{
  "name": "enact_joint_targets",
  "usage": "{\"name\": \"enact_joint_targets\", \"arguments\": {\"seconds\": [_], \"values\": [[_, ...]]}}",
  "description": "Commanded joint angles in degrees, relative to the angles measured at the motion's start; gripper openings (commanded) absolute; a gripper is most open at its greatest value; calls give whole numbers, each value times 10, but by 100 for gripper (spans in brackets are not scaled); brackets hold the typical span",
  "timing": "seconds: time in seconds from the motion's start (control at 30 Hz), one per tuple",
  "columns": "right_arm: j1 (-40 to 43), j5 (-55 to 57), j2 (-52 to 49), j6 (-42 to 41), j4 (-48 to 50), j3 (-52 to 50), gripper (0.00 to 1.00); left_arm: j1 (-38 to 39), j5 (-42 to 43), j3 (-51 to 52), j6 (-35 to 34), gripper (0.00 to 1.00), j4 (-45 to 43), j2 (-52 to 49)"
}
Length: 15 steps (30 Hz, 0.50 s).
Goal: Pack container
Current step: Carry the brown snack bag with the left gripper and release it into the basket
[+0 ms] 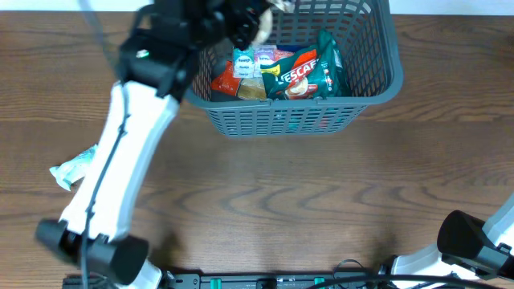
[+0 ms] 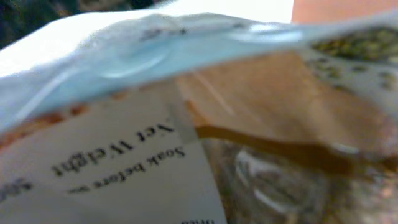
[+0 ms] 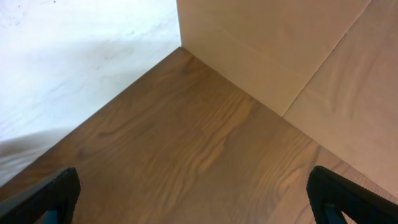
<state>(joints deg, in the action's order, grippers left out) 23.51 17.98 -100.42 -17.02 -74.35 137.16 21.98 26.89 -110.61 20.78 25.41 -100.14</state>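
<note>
I will next carry the clear packet down with my left gripper behind the green Nescafe pack, where the basket (image 1: 297,120) still has open room.
The dark grey basket (image 1: 297,120) stands at the back of the table. It holds a green Nescafe pack (image 1: 309,72), a red packet (image 1: 225,83) and small labelled packets (image 1: 245,64). My left gripper (image 1: 247,24) is above the basket's back left part. It looks shut on a clear packet with a white label (image 1: 262,26). That packet (image 2: 186,124) fills the left wrist view and hides the fingers. My right gripper (image 3: 196,193) is open and empty over bare wood. Only its arm (image 1: 474,241) shows at the overhead view's bottom right.
A pale crumpled packet (image 1: 74,168) lies on the table at the left, beside my left arm. A white wall and a beige panel (image 3: 280,43) stand beyond the table in the right wrist view.
</note>
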Motion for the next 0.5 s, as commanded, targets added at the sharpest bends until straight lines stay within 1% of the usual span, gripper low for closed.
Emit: {"name": "enact_joint_targets", "arguments": {"seconds": [0.0,0.23,0.27,0.33,0.37,0.4,0.43,0.47], "values": [[3,4,7,-8,-1,-1,99,16,10,-2,-5,6,-7,-39],[3,4,7,-8,-1,-1,99,26,10,-2,-5,6,-19,-98],[3,4,7,-7,-1,-1,99,25,10,-2,-5,10,-19,-99],[3,4,7,-7,-1,-1,99,25,10,-2,-5,22,-20,-99],[3,4,7,-8,-1,-1,99,25,10,-2,-5,36,-22,-98],[3,4,7,-8,-1,-1,99,25,10,-2,-6,61,-24,-98],[3,4,7,-8,-1,-1,99,25,10,-2,-6,96,-24,-97],[3,4,7,-8,-1,-1,99,26,10,-2,-6,98,-24,-96]]}}
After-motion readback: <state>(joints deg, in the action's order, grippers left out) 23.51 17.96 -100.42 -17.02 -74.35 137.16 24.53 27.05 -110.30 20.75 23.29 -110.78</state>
